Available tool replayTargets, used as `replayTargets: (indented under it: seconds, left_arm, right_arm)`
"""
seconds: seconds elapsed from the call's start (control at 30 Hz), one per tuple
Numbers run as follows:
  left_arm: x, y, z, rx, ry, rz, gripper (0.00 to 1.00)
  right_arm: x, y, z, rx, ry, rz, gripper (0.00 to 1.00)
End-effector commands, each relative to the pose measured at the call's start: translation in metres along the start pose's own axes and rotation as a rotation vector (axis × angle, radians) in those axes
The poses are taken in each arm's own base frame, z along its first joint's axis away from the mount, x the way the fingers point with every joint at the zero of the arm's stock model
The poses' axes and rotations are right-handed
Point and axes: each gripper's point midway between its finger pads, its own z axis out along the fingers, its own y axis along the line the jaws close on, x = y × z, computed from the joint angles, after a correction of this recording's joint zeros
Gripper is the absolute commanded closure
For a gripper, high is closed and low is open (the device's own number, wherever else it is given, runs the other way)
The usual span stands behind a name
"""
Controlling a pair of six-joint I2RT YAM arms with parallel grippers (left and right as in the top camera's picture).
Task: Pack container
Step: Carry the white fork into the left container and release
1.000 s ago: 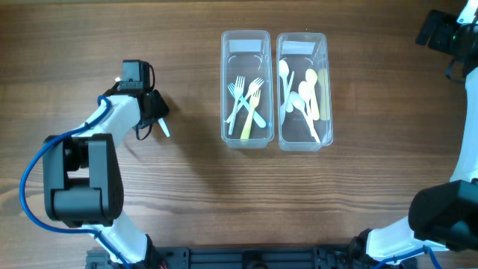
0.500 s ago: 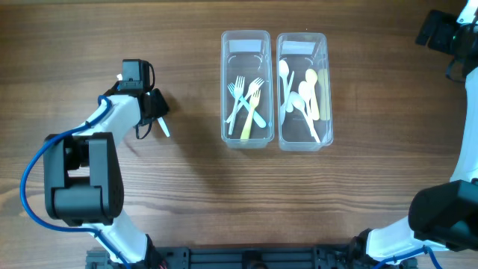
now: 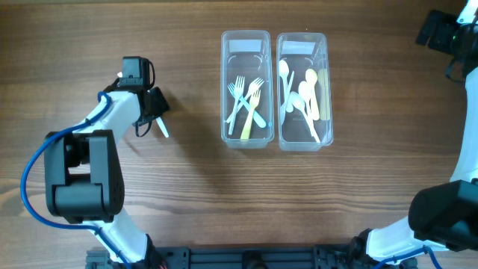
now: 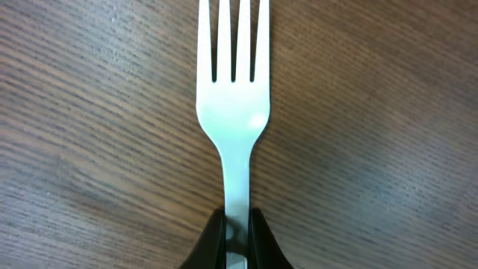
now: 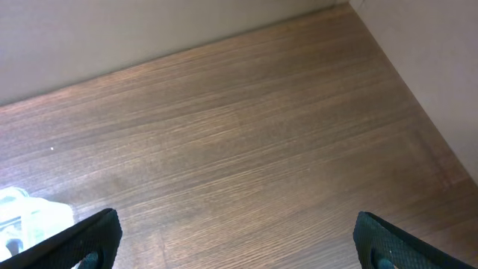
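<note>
One clear container holds several forks, so I should lift my left gripper, carry it to the right in the overhead view above those forks, and let go of the handle.
My left gripper (image 3: 155, 104) is at the left of the table, shut on the handle of a white plastic fork (image 3: 163, 128). In the left wrist view the fork (image 4: 233, 112) points away from the jaws (image 4: 237, 224), tines up, just over the wood. Two clear containers stand in the middle: the left one (image 3: 245, 41) holds several forks, the right one (image 3: 302, 41) holds several spoons. My right gripper (image 3: 441, 31) is open and empty at the far right corner; its fingertips show at the lower edges of the right wrist view (image 5: 231, 239).
The wooden table runs out to a wall at the far right, seen in the right wrist view (image 5: 418, 67). A corner of a clear container (image 5: 30, 220) shows at that view's lower left.
My left gripper with the fork has shifted very slightly away from the front. The right arm has not moved.
</note>
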Motion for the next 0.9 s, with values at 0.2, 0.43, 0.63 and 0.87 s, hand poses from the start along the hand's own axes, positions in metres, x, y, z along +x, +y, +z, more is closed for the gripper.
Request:
replayTargets:
  seconds: [0.2,0.43,0.63,0.87]
  left_arm:
    - [-0.085,-0.047,-0.099,0.129,-0.195,0.005,0.96]
    - [-0.088,-0.123,-0.172,0.373,-0.271,0.161,0.96]
    - [-0.051,-0.183,-0.194,0.496,-0.255,0.306,0.96]
    - [0.005,-0.233,-0.201,0.543,-0.232,0.530,0.96]
  right_arm:
    - [0.004,0.004,0.005,-0.008,0.014,-0.001,0.00]
    - [0.004,0.004,0.005,-0.008,0.014,0.000,0.00]
    - [0.004,0.004,0.005,-0.008,0.014,0.000,0.00]
    - [0.004,0.004,0.005,-0.008,0.014,-0.001,0.00]
